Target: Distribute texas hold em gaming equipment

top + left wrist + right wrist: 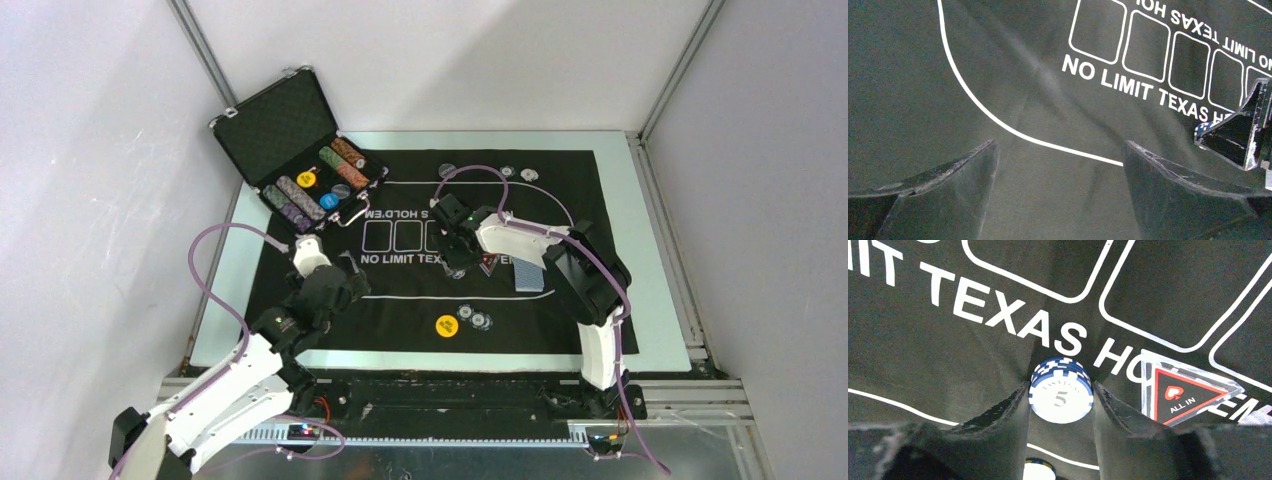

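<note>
Next, my right gripper will lift past the cards, then lower and release the chips on the mat's end, which lies to its right in the top view.
My right gripper (1061, 386) is shut on a single blue-and-white poker chip (1060, 401) marked 5, both fingers pressed against its sides, just above another chip on the black mat (400, 300). Right beside it lies the red-black triangle marker (1188, 396). In the top view the right gripper (458, 262) is at the mat's centre, near the blue-backed playing cards (528, 277). A yellow disc (446, 325) and two small chips (471, 318) lie near the front edge. More chips (520, 174) lie at the far edge. My left gripper (1060, 145) hangs open over bare mat at the left.
The open black metal-edged case (300, 150) stands at the back left with rows of chips and coloured discs inside. Another chip (1039, 471) lies on the mat below the right fingers. Grey walls and frame rails close in the table on three sides.
</note>
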`<state>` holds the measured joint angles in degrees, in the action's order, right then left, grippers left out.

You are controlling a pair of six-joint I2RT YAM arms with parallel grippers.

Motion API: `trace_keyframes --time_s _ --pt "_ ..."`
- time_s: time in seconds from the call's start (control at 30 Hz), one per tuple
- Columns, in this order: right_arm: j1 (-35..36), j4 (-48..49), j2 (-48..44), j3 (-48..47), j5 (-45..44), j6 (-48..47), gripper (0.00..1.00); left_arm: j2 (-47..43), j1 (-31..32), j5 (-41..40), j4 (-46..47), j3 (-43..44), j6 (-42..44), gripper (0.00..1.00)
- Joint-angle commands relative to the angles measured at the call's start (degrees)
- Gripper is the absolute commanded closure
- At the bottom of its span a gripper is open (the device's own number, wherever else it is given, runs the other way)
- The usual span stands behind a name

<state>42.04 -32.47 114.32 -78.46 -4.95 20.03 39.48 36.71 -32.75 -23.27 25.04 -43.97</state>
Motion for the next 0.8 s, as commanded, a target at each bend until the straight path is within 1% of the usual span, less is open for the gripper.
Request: trace_keyframes --time_s 0.0,0.13,0.17,0.4,0.77 --pt "0.33 -0.16 0.20 0.21 -1.20 0.63 0.57 0.07 -0.34 -0.51 0.88 -0.96 0.02 0.02" --pt "0.33 -0.04 -0.96 0.20 -1.77 0.50 0.65 0.12 -0.37 -0.52 0.87 -0.90 0.02 0.02" --pt "0.37 0.00 -1.54 0.17 -1.96 0.31 0.66 0.13 -0.33 -0.50 0.88 -0.93 0.02 0.02" --pt "0.25 -0.06 -4.36 0.14 -2.92 -0.10 0.67 0.05 -0.34 -0.38 0.86 -0.95 0.02 0.02" --pt "0.19 -0.21 -6.03 0.12 -2.61 -0.25 0.68 -0.17 -0.35 -0.43 0.82 -1.00 0.02 0.02"
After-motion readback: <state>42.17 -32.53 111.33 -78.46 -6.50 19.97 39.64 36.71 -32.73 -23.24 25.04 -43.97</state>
